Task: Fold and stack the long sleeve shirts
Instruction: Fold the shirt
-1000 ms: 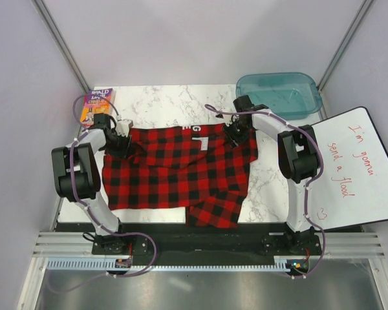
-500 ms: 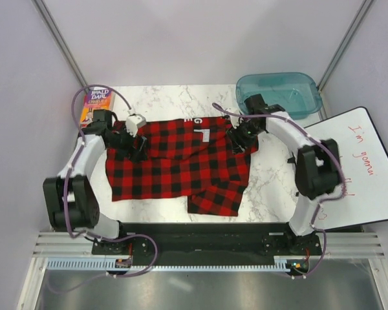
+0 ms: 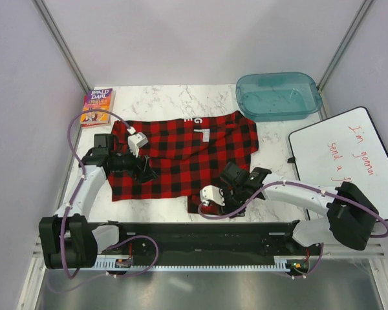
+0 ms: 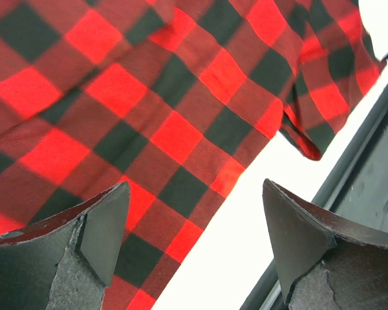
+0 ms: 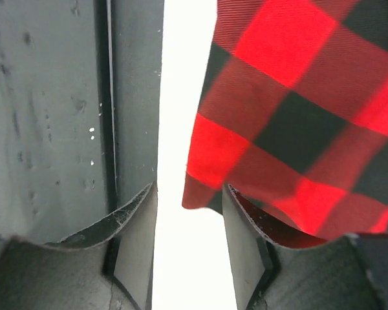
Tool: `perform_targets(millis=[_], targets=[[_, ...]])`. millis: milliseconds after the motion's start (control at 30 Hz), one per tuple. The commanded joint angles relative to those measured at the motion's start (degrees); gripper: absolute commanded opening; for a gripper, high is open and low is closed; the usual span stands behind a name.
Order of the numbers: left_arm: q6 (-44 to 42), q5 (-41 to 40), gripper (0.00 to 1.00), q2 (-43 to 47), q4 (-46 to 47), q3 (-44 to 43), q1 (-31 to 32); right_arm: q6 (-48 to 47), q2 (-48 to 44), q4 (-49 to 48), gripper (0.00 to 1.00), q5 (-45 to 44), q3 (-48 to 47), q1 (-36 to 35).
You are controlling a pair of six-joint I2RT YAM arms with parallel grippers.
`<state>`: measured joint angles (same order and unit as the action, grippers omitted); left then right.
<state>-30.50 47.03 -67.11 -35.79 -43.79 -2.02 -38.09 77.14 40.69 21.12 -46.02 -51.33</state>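
My right gripper lowers onto the shirt's corner (image 3: 239, 214) (image 5: 197, 198) beside the black bar below it next and closes, since the corner's tip already shows between its open fingers.
One red-and-black check long sleeve shirt (image 3: 184, 155) lies spread on the white marble table (image 3: 161, 103), with white lettering at its far edge. My left gripper (image 3: 146, 173) hovers over the shirt's near-left part. In the left wrist view it (image 4: 194, 239) is open and empty, with the shirt's near hem (image 4: 181, 142) and bare table between the fingers. My right gripper (image 3: 210, 200) is at the shirt's near-right corner by the table's front edge. In the right wrist view it (image 5: 189, 219) is open, and the shirt's corner (image 5: 204, 194) lies just ahead of the fingertips.
A colourful paperback book (image 3: 98, 105) lies at the far left. A teal plastic bin (image 3: 278, 95) stands at the far right. A whiteboard with red writing (image 3: 349, 161) lies at the right. The black rail (image 3: 200, 232) runs along the near edge and also shows in the right wrist view (image 5: 64, 116).
Both grippers pulled the shirt's far corners a little farther back, let go, and swung toward me. The left is now over the near-left part, the right at the near-right corner.
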Motion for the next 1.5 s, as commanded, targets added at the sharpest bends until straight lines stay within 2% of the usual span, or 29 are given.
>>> perform_targets(millis=[0, 167, 267, 300, 400, 567, 767, 833, 933, 1000, 1167, 1267, 1367, 1467], targets=[[6.8, 1.3, 0.90, 2.6, 5.4, -0.2, -3.8, 0.8, 1.9, -10.3, 0.53, -6.5, 3.2, -3.3], [6.6, 0.8, 0.90, 2.8, 5.1, 0.6, -5.8, 2.0, 6.5, -14.1, 0.52, -10.6, 5.1, -4.7], [5.1, 1.5, 0.89, 4.1, 4.4, 0.9, -6.0, 3.2, 7.2, -14.6, 0.31, -13.3, 3.8, -4.7], [4.0, 1.8, 0.89, 4.9, 4.2, 0.9, -5.9, 3.5, 7.0, -14.3, 0.18, -14.0, 3.3, -4.7], [-0.6, 4.0, 0.87, 5.7, 2.8, 0.6, -5.9, 4.8, 4.5, -11.7, 0.00, -15.5, -1.6, -4.7], [-10.3, 6.6, 0.84, 6.2, -3.3, -1.2, -5.5, 4.3, 2.4, -6.9, 0.00, -13.5, -16.5, -0.5], [-17.5, 6.8, 0.81, 7.3, -4.9, 0.2, -0.4, 1.8, 13.2, -4.5, 0.00, -9.3, -31.8, 10.2], [-19.7, 7.3, 0.79, 7.4, -4.7, 1.5, 3.5, 1.5, 18.9, -4.9, 0.00, -8.3, -34.8, 13.2], [-18.0, 4.8, 0.73, 8.0, 0.8, 4.2, 8.3, 2.1, 26.7, -5.1, 0.00, -8.0, -40.9, 16.3], [-15.4, 2.4, 0.71, 8.6, 7.9, 5.6, 12.1, 3.2, 32.0, -5.3, 0.00, -8.1, -45.5, 18.4], [-11.9, -4.2, 0.69, 5.2, 16.2, 5.8, 21.3, 7.6, 39.4, -5.4, 0.00, -6.8, -54.1, 21.4], [-10.9, -9.4, 0.66, 0.4, 20.5, 5.1, 31.1, 7.8, 41.3, -5.3, 0.00, -5.4, -55.5, 21.4], [-11.4, -14.9, 0.67, -6.1, 24.8, 4.1, 37.4, 7.9, 42.1, -5.1, 0.00, -4.7, -55.8, 21.4], [-11.1, -17.4, 0.71, -13.9, 28.4, 1.3, 40.1, 7.9, 42.2, -5.1, 0.00, -4.5, -55.4, 21.4]])
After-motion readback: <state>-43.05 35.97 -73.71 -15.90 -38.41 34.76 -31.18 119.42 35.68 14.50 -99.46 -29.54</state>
